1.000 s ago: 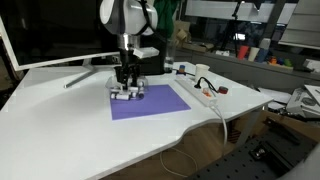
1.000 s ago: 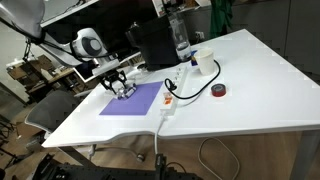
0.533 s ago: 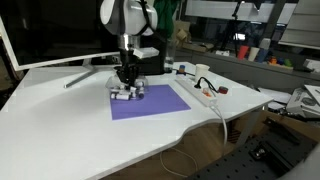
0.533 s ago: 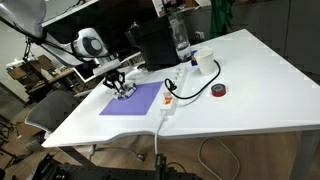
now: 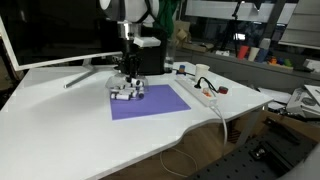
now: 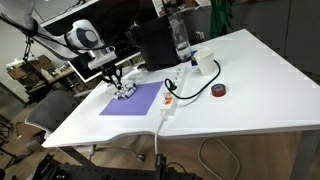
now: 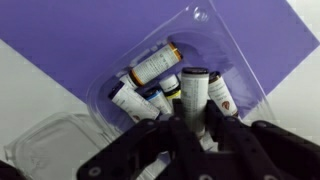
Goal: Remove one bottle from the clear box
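I need to lift my gripper from the clear box [image 5: 127, 92] next, move it over the mat's side by the power strip and lower it to release, because that side of the mat is bare.
The clear box [image 7: 222, 42] lies on the purple mat [image 7: 90, 40] and holds several small white bottles [image 7: 150, 68], one with orange bands. My gripper [image 7: 193, 120] is shut on one white bottle [image 7: 194, 85], which stands upright between the fingers above the others. In both exterior views the gripper [image 5: 127, 72] [image 6: 117, 78] hangs just over the clear box [image 5: 127, 92] [image 6: 126, 91] at the mat's far corner. The held bottle can be made out there between the fingers, just below the jaws.
The tall black box [image 5: 150, 58] stands right behind the clear box. A white power strip [image 5: 200, 93] with cables lies beside the mat [image 5: 150, 103]. A water bottle [image 6: 181, 40], a white cup [image 6: 205, 60] and a red tape roll [image 6: 219, 91] stand further off.
The jaws have closed on one bottle in the clear box. The wrist has risen slightly above the box since the earlier frames.
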Robot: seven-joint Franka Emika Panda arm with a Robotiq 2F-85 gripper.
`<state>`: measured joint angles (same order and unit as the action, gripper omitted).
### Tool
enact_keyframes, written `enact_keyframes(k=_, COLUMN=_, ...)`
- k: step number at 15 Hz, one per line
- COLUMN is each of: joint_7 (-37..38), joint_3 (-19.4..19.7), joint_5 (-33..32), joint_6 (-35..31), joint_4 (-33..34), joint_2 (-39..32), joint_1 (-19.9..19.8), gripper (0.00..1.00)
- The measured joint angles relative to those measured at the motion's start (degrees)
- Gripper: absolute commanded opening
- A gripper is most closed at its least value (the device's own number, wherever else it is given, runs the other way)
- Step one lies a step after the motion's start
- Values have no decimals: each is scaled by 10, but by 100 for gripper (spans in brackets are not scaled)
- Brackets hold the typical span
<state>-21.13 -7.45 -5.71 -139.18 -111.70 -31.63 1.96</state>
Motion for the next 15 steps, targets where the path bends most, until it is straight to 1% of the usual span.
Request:
enact_keyframes(k=5, joint_7=47, joint_3=25, joint_5=1, joint_6=40, joint_4=-45, joint_2=81, joint_1=-2, gripper=7)
enact_keyframes(k=8, joint_7=67, joint_3=47, joint_5=5, joint_6=39, joint_4=-81, joint_2=113, joint_1=-16, gripper=7)
enact_keyframes(k=11, joint_7=73, joint_3=69, joint_5=4, joint_6=23, joint_4=-107, joint_2=117, joint_1=-34, gripper=7)
enact_keyframes(k=15, joint_7=74, joint_3=93, joint_5=0, joint_6=-19, joint_4=-123, joint_2=90, joint_1=-48, gripper=7)
